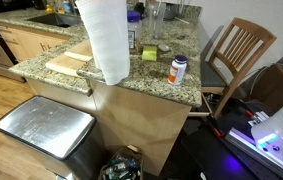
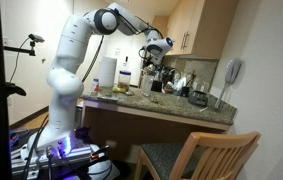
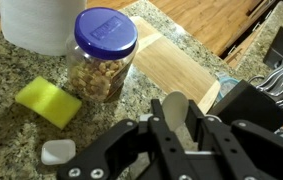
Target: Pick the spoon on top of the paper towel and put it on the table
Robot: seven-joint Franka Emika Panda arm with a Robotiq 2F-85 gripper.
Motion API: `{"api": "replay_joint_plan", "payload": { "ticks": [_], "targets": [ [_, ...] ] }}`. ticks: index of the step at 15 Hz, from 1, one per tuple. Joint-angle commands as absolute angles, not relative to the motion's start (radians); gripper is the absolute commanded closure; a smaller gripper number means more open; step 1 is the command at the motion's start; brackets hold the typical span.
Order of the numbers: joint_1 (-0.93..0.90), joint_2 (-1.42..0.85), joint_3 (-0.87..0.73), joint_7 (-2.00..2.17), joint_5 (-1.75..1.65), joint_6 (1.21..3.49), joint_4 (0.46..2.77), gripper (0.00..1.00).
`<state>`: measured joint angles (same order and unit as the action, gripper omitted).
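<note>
The gripper lowers toward the tall clear container beside the jar of nuts next, since that container stands below it and the spoon [image 3: 174, 103] is still held in the gripper.
In the wrist view my gripper [image 3: 184, 122] is shut on the spoon [image 3: 174, 103]. Its pale bowl sticks out between the fingers, held above the granite counter [image 3: 11, 135]. The white paper towel roll [image 3: 39, 24] stands at the far left with nothing on its visible part. In an exterior view the gripper [image 2: 152, 62] hangs above the counter to the right of the paper towel [image 2: 106, 72]. The roll also fills the foreground in an exterior view [image 1: 106, 40], where the gripper is out of view.
A blue-lidded jar of nuts [image 3: 103, 58], a yellow sponge [image 3: 49, 101] and a small white object [image 3: 57, 151] lie below the gripper. A wooden board [image 3: 176, 62] and a dish rack [image 3: 281, 80] are beyond. A white bottle [image 1: 178, 68], chair [image 1: 237, 50] and trash can [image 1: 43, 128] show too.
</note>
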<state>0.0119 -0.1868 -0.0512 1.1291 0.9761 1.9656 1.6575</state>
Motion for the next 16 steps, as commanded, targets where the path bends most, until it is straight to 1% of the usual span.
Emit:
{"api": "replay_joint_plan", "payload": {
  "ticks": [1, 2, 3, 8, 13, 14, 15, 16],
  "targets": [
    [0.018, -0.195, -0.046, 1.139, 0.974, 1.966, 1.653, 0.79],
    [0.018, -0.198, -0.046, 1.143, 0.974, 1.967, 1.652, 0.79],
    [0.021, -0.203, -0.044, 1.146, 0.989, 1.955, 1.652, 0.95],
    [0.025, -0.244, -0.048, 1.239, 1.049, 1.986, 1.642, 0.95],
    [0.018, -0.268, -0.049, 1.293, 1.034, 2.052, 1.648, 0.95],
    [0.016, -0.266, -0.049, 1.297, 1.028, 2.062, 1.649, 0.54],
    [0.016, -0.263, -0.048, 1.299, 1.026, 2.068, 1.649, 0.52],
    [0.013, -0.253, -0.047, 1.298, 1.018, 2.072, 1.651, 0.47]
  ]
}}
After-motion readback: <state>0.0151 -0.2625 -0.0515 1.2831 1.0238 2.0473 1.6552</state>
